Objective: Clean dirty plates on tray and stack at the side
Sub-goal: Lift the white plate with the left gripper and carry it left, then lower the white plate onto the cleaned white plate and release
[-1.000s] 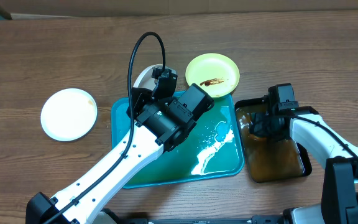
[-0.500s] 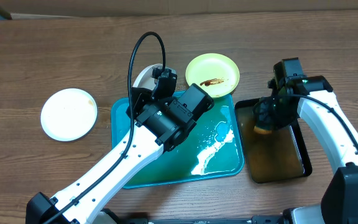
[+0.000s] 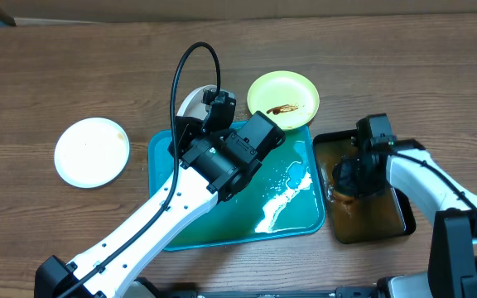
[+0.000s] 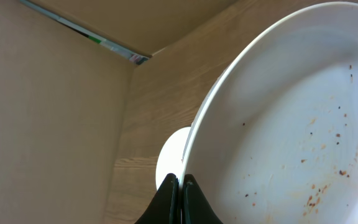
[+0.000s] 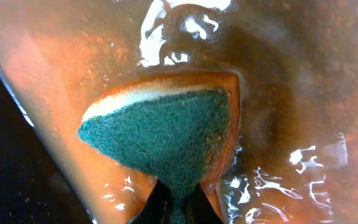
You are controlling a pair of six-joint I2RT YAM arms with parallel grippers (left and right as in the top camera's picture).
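Observation:
My left gripper swings left in the overhead view next, then lowers and lets go on top of the lone white plate (image 3: 92, 152) (image 4: 171, 154).
My left gripper (image 4: 181, 190) is shut on the rim of a white plate (image 4: 291, 124) with brown specks, held tilted over the far left corner of the teal tray (image 3: 292, 217); overhead the plate (image 3: 190, 101) shows behind the arm. A clean white plate (image 3: 92, 151) lies on the table at the left. A pale green plate (image 3: 282, 99) with a brown smear sits at the tray's far edge. My right gripper (image 5: 178, 202) is shut on a green and orange sponge (image 5: 166, 134), dipped in the brown liquid of the black tray (image 3: 400, 211).
The teal tray's liquid shows white glare on its right half. A black cable (image 3: 190, 62) loops above the left arm. A cardboard wall (image 4: 48, 112) stands along the table's far edge.
My right gripper was lifted toward the far side of the black tray half a second ago and has come back down into the brown liquid with the sponge. The left arm has not moved.

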